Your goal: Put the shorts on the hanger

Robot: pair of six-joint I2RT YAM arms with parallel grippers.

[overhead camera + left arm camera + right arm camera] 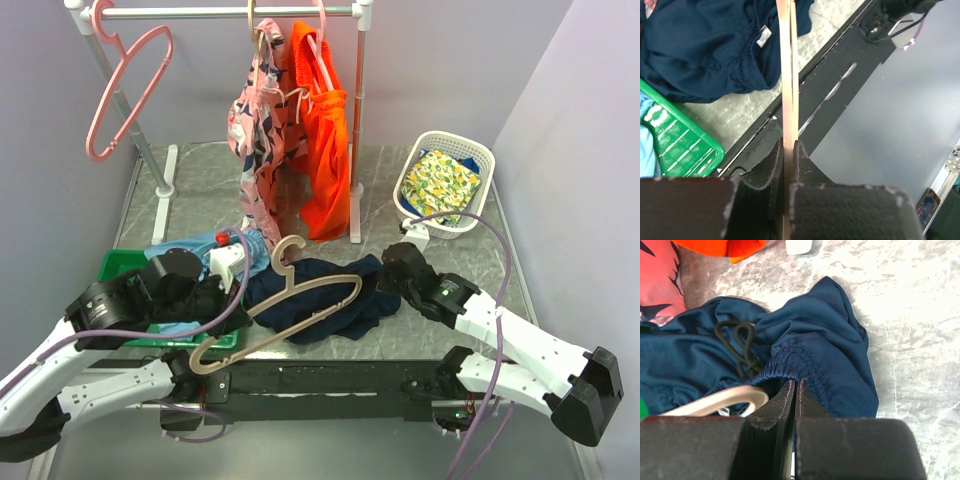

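My left gripper moves down and right in the top view next, feeding the hanger into the waistband's opening before releasing it, because the hanger's rounded end waits outside.
The dark navy shorts lie crumpled on the grey table between the arms; they also show in the left wrist view and the right wrist view. The tan hanger lies slanted over them, hook toward the rack. My left gripper is shut on the hanger's thin bar, which runs straight out from the jaws. My right gripper is shut at the elastic waistband, pinching its edge. The hanger's rounded end sits just left of these jaws.
A white rack at the back holds a pink hanger, a pink patterned garment and orange shorts. A white basket with floral cloth stands back right. A green tray with light blue shorts sits left.
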